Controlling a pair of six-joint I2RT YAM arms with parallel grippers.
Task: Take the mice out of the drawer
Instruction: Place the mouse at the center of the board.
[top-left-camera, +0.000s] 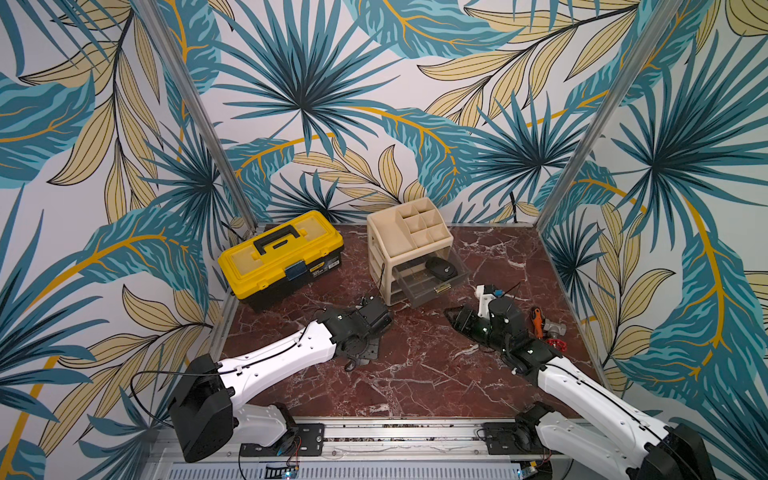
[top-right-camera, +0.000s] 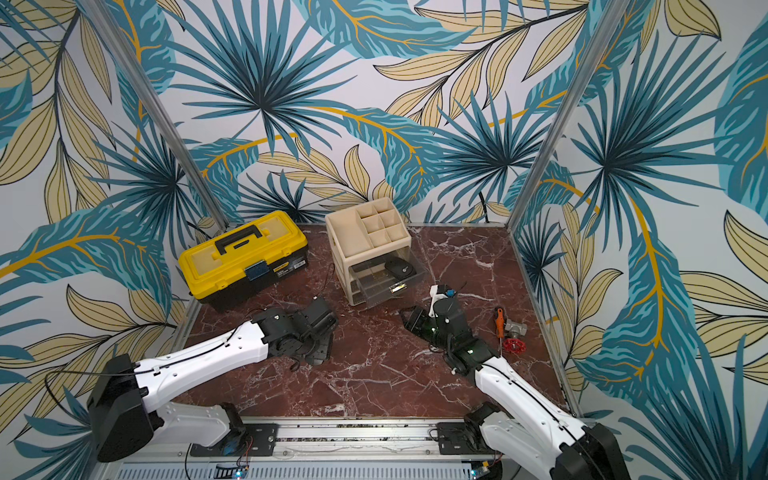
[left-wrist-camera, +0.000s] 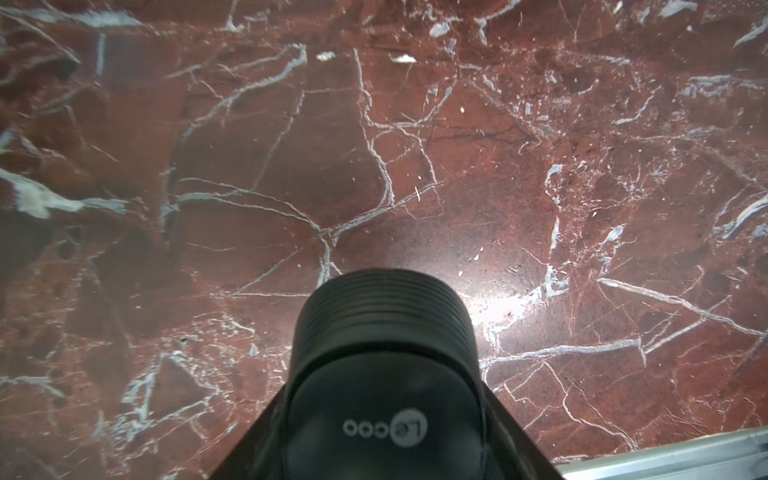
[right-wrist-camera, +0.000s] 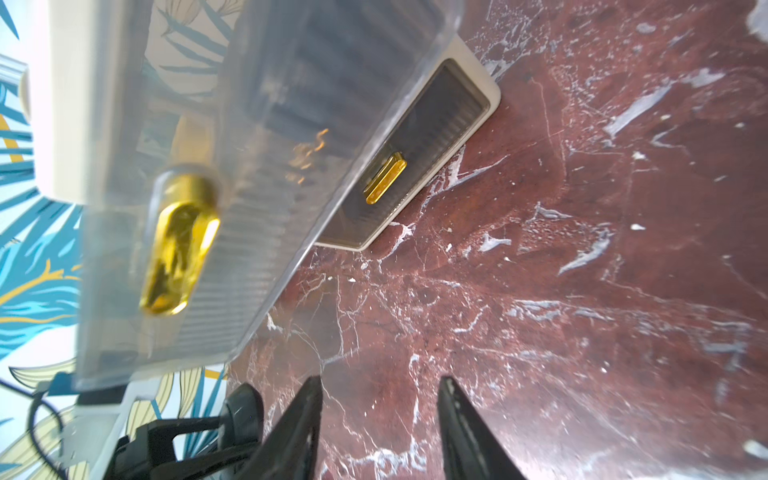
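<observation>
My left gripper should next lower the black mouse with the white logo onto the clear bare marble tabletop below it, outside the drawer, and release it there.
The clear drawer (top-left-camera: 432, 282) stands pulled out of the beige organiser (top-left-camera: 409, 232). One black mouse (top-left-camera: 441, 267) lies in it and shows in both top views (top-right-camera: 400, 268). My left gripper (left-wrist-camera: 384, 415) points down at the table left of the organiser, shut on another black mouse (left-wrist-camera: 384, 353) with a white logo. In a top view this gripper (top-left-camera: 359, 353) hides that mouse. My right gripper (right-wrist-camera: 381, 380) is open and empty, just in front of the drawer's gold handle (right-wrist-camera: 178, 245); from above it (top-left-camera: 451, 316) sits low by the drawer's front.
A yellow toolbox (top-left-camera: 282, 257) stands at the back left. A red valve with an orange-handled tool (top-left-camera: 548, 328) lies right of my right arm. The lower drawer (right-wrist-camera: 436, 137) is shut. Metal posts and patterned walls enclose the marble table (top-left-camera: 415, 374).
</observation>
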